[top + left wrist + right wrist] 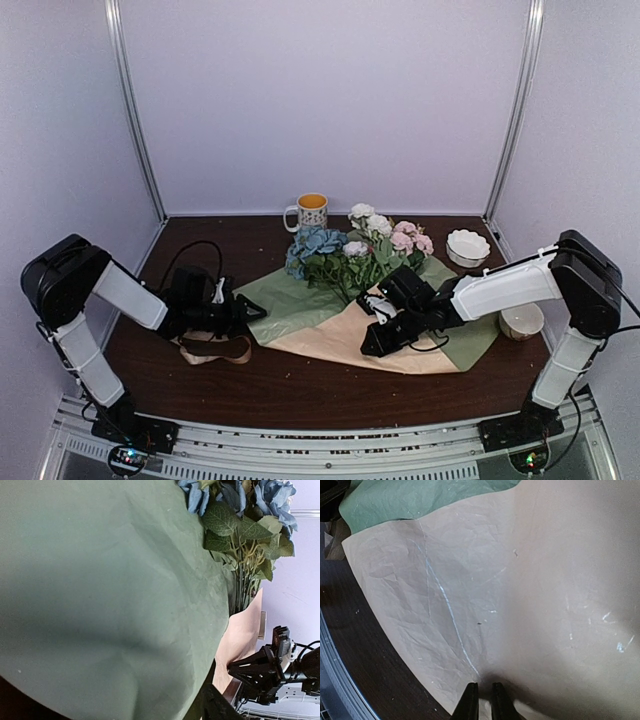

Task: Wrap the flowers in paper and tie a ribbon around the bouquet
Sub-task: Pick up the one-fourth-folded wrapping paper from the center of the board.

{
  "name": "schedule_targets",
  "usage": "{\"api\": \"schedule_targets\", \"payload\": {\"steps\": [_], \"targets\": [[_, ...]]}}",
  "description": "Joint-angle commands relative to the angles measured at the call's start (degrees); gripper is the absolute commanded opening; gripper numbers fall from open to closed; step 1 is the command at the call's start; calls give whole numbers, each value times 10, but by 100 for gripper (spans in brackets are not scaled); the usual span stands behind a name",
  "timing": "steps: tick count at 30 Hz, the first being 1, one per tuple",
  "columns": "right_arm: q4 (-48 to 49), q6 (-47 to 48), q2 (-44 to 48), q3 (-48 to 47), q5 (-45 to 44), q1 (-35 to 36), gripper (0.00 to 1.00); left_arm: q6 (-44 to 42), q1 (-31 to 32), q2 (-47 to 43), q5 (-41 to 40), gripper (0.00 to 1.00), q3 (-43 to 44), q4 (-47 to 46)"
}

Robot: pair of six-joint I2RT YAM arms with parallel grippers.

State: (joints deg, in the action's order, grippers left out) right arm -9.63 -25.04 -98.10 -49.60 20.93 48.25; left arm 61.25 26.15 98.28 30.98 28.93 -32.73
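The paper hides one finger of my left gripper, so I need to move that gripper slightly away from the flowers next, to the green sheet's corner by the ribbon (159, 705).
The flowers (350, 252), blue, white and pink with green stems, lie on the sage-green paper (290, 300). That sheet overlaps the peach-tan paper (345, 335). My left gripper (255, 308) sits at the green sheet's left corner. In the left wrist view the green paper (100, 590) covers nearly everything. One finger (217, 707) shows far off centre and the other is hidden, so the jaws stand apart. My right gripper (372, 347) rests on the peach sheet. Its fingers (470, 700) are slightly apart on the peach paper (485, 605). A brown ribbon (215, 347) lies by the left arm.
A mug (310, 212) stands behind the flowers. A white scalloped bowl (467, 247) sits at the back right, and another small bowl (522, 320) under the right arm. A black cable (195, 250) loops at the left. The table's front edge (350, 645) runs near the peach sheet.
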Motion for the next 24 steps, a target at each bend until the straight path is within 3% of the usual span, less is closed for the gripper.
{"api": "schedule_targets", "payload": {"steps": [1,7,11,16,24], "targets": [[-1,-6,0,2,-17,3,12,-19,-2,13,-7,49,13,36],[0,-7,-10,3,-19,3,12,-98,-2,-57,-79,40,44,164],[2,-8,-10,3,-18,3,12,-118,0,-57,-79,29,59,172],[-3,-7,-9,5,-22,3,12,-137,4,-56,-65,0,70,163],[-16,-7,-24,-9,-25,2,9,-278,73,-154,-207,0,184,377]]}}
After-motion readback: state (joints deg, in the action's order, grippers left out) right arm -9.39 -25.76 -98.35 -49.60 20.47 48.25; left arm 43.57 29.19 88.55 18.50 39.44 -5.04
